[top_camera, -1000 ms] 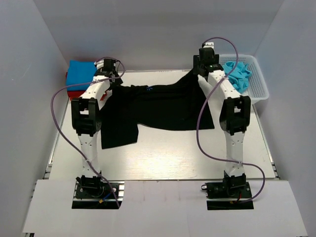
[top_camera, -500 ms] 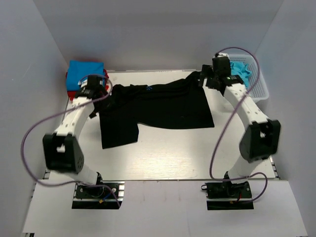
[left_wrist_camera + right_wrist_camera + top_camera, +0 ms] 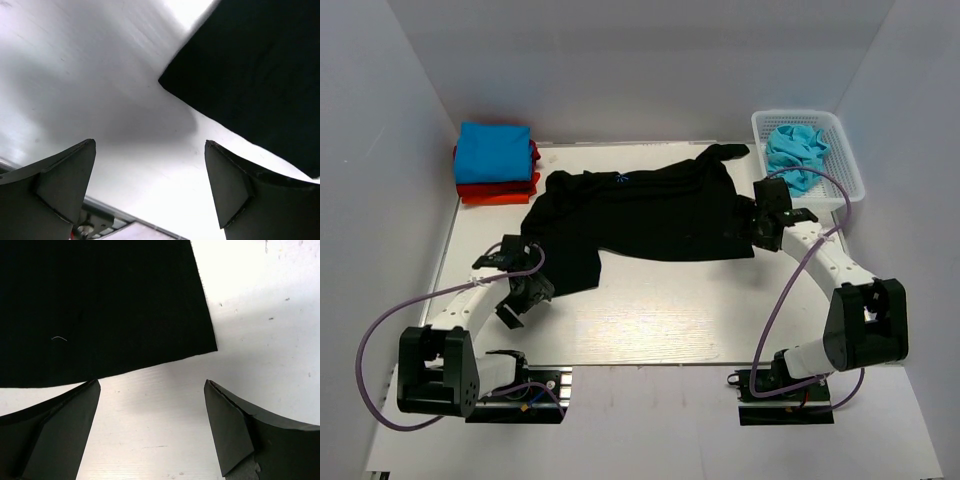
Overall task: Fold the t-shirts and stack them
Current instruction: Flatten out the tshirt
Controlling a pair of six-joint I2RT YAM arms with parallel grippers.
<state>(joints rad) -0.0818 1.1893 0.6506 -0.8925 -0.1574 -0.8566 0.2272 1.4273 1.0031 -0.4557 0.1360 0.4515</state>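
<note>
My left gripper's open fingers straddle bare table. It will next lower outward onto the black t-shirt's near corner (image 3: 171,82), which lies below and outward of it.
A black t-shirt (image 3: 640,210) lies spread across the middle of the table, a sleeve toward the near edge at the left. My left gripper (image 3: 520,300) hovers open by its near left corner; in the left wrist view that black corner (image 3: 250,75) sits up and right of the gripper (image 3: 150,150), and only bare table lies between the fingers. My right gripper (image 3: 763,235) is open at the near right corner. In the right wrist view the hem (image 3: 100,305) lies just beyond the gripper (image 3: 152,387). A folded blue t-shirt (image 3: 493,150) tops a red one (image 3: 495,190) at the far left.
A white lattice basket (image 3: 852,160) at the far right holds a crumpled turquoise t-shirt (image 3: 795,150). White walls close in the table on three sides. The table's near edge (image 3: 105,207) shows low in the left wrist view.
Both arms have swung back from the shirt's far end to its near corners and dropped low. The jaws have opened a little wider. The black shirt now lies flatter.
</note>
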